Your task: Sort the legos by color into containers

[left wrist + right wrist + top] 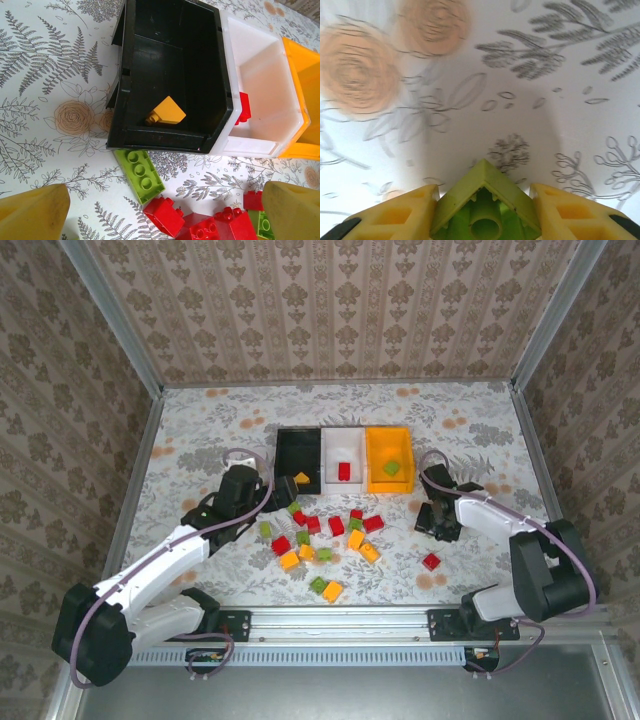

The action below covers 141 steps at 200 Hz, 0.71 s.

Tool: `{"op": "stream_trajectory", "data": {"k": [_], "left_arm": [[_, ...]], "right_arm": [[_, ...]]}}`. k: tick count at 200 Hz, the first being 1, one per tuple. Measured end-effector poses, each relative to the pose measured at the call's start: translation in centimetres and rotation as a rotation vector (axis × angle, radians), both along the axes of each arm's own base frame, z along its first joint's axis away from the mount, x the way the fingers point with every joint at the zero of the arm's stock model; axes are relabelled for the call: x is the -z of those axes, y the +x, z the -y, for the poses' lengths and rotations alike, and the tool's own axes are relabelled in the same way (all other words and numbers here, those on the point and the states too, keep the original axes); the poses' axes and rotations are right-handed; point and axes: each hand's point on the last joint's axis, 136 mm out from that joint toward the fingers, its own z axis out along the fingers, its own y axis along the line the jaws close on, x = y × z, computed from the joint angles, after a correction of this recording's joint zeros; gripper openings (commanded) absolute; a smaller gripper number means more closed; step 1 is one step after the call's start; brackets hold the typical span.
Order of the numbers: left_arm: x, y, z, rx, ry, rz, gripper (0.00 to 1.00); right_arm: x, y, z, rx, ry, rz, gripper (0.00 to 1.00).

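I should next lift my right gripper and carry it outward over the bottom of the orange-yellow bin beyond that lego [385, 452] to release mine, as the bin already holds a green lego.
The containers stand in a row at the back: black bin [298, 445], white bin [343, 443], orange-yellow bin [388, 443]. A yellow lego [168, 112] lies in the black bin [170, 55], a red one [243, 107] in the white bin [265, 75], a green one [391, 468] in the orange-yellow bin. Several loose legos [330, 535] lie in front. My left gripper [165, 210] hangs open over a green brick [140, 173] and red bricks [220, 227] just before the black bin; from above it is my left gripper [282, 492]. My right gripper [440, 523] sits low at the right, and in its wrist view my right gripper [485, 210] is shut on a green lego [485, 195].
A lone red lego [431, 561] lies near the right arm. The metal rail [340, 620] with both arm bases runs along the near edge. Patterned walls close in the table on three sides.
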Motion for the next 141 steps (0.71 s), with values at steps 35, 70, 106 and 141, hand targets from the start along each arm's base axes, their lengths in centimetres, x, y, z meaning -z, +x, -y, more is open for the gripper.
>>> {"op": "stream_trajectory", "data": {"k": [35, 70, 106, 141], "left_arm": [[0.1, -0.1, -0.1, -0.001, 0.003, -0.003, 1.00], [0.0, -0.5, -0.6, -0.009, 0.009, 0.000, 1.00], [-0.5, -0.6, -1.1, -0.023, 0.009, 0.014, 1.00], [-1.1, -0.9, -1.5, -0.032, 0.003, 0.028, 1.00]], "right_arm": [[-3.5, 1.3, -2.1, -0.094, 0.037, 0.132, 0.36], [-8.7, 4.3, -5.3, -0.197, 0.075, 0.282, 0.36], [-12.1, 9.3, -7.7, -0.225, 0.089, 0.380, 0.37], [-11.3, 15.2, -9.3, -0.211, 0.047, 0.400, 0.38]]}}
